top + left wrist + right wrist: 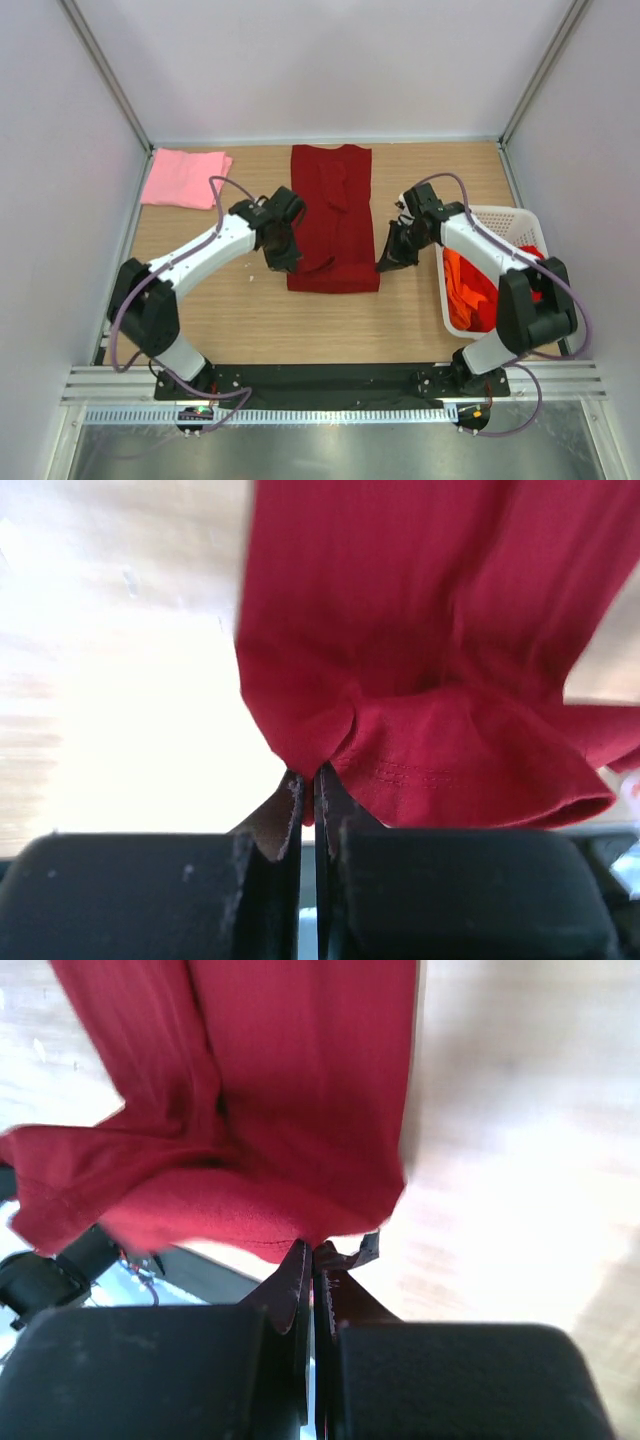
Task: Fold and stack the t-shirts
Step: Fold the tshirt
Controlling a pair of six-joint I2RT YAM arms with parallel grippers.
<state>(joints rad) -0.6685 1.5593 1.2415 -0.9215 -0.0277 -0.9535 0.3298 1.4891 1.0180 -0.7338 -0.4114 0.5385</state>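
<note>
The long t-shirt's basket-side edge [365, 212] [378, 1020] lies outward, so my right gripper should carry the dark red t-shirt's pinched corner outward over the t-shirt's middle and let go of it to make the t-shirt shorter.
A dark red t-shirt [335, 200] lies as a long strip in the middle of the table, its near hem lifted at both corners. My left gripper [285, 262] is shut on its near left corner; in the left wrist view the cloth [420, 630] bunches into the closed tips [309, 785]. My right gripper [385, 265] is shut on the near right corner, and the right wrist view shows the cloth [280, 1090] pinched at the tips [312, 1255]. A folded light pink t-shirt [183, 178] lies at the back left. An orange t-shirt [465, 285] and a bright red one [535, 255] sit in the basket.
A white slotted basket [500, 215] stands at the right edge of the table, close beside my right arm. White walls enclose the table on three sides. Bare wood shows in front of the dark red shirt.
</note>
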